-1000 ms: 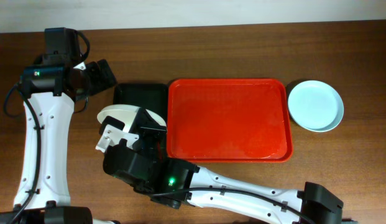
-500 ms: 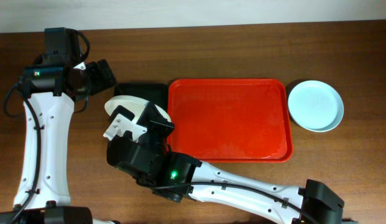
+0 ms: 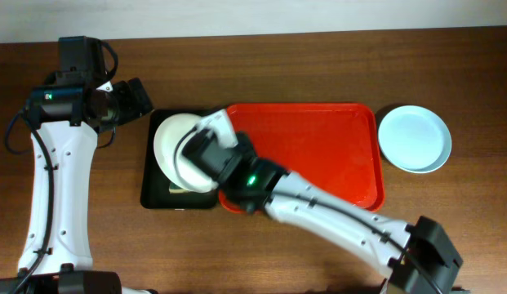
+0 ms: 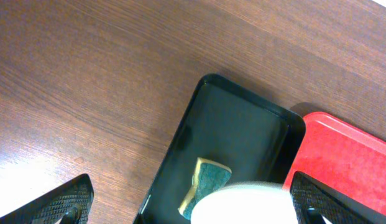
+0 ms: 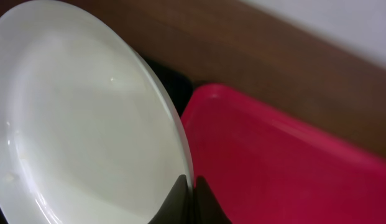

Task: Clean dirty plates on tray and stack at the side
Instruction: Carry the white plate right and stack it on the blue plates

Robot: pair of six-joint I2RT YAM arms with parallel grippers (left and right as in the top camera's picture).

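I will next move my right gripper across the red tray and lower the white plate onto the blue-green plate, because the pale blue-green plate (image 3: 415,139) is already at the side.
My right gripper (image 5: 191,193) is shut on the rim of a white plate (image 5: 81,124), which it holds tilted above the black tray (image 3: 151,189). Overhead, the same plate (image 3: 176,151) covers most of the black tray, and the right gripper (image 3: 202,152) grips its right edge. The red tray (image 3: 318,139) lies bare beside it. On the table right of the red tray rests a pale blue-green plate (image 3: 414,138). My left gripper (image 3: 126,98) hovers open at the black tray's far left corner. In the left wrist view the left gripper (image 4: 194,204) stands wide apart, with the white plate (image 4: 248,205) between and below its fingers.
A yellow-and-green sponge (image 4: 208,177) lies inside the black tray (image 4: 242,124), partly hidden by the plate. The black tray touches the red tray's (image 4: 348,155) left edge. My right arm stretches diagonally across the red tray's front left corner.
My right arm swung away from the near edge and carried the white plate farther back, over the black tray. The left arm stayed still.
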